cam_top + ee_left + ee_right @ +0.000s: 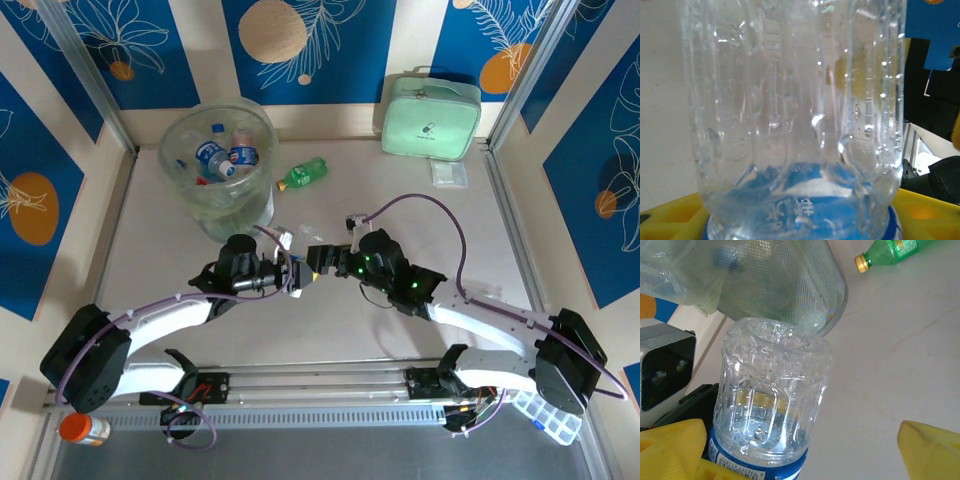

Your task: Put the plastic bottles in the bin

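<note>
The bin already has other bottles inside, so my left gripper next needs to lift the blue-labelled bottle outward over the bin's opening and turn to release it there.
A clear plastic bottle point(795, 115) with a blue label hangs over the middle of the table, and my left gripper point(800, 222) is shut on it, yellow fingers point(670, 215) on either side of the label. My right gripper point(802, 450) faces it from the right and stands open. This same bottle point(772, 395) lies against its left finger, while the right finger point(930, 447) is well clear. The bin point(168, 152), lined with a pale green bag, stands at the far left with several bottles inside. A green bottle point(303, 173) with a yellow cap lies on the table just right of the bin.
A mint green zipped case point(430, 115) stands at the back right with a small clear packet point(449, 173) in front of it. An orange pill bottle point(83, 428) lies at the near left corner. A clear plastic box point(548, 415) sits at the near right.
</note>
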